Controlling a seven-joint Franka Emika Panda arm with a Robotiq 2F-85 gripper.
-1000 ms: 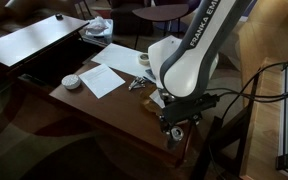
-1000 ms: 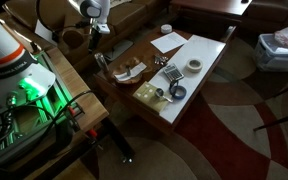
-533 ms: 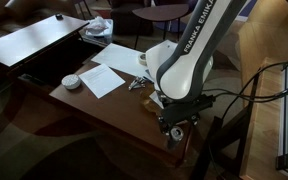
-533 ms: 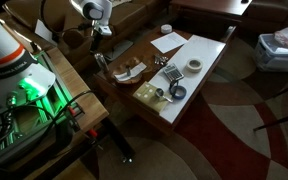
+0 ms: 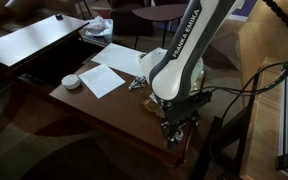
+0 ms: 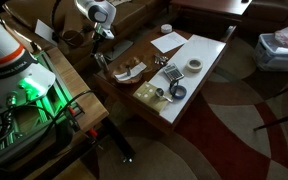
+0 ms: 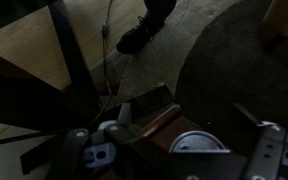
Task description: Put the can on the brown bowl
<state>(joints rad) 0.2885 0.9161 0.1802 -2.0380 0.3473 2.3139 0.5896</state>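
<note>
The robot's gripper should next go down at the corner of the table and close around the can, because the silvery can top [image 7: 198,143] is still below its open fingers.
In the wrist view a round silvery can top [image 7: 199,143] stands at the table's corner, low between my fingers. My gripper [image 7: 174,160] is open, with its fingers wide on either side of the can and apart from it. In both exterior views the gripper [image 5: 174,127] [image 6: 100,58] hangs over that corner, and in the second the can shows below it. The brown bowl [image 6: 129,71], tan with a white piece in it, sits a short way along the table. It shows partly beside the arm in an exterior view [image 5: 149,102].
On the table are a pale tape ring [image 6: 194,65], a small white dish [image 6: 166,29] [image 5: 72,81], a sheet of paper [image 6: 167,42] [image 5: 101,76], and small metal and round items [image 6: 174,90]. Green-lit equipment [image 6: 29,95] stands beside the table. The floor drops off just past the corner.
The arm has shifted slightly and the gripper has come a little lower over the table corner. Nothing on the table has moved.
</note>
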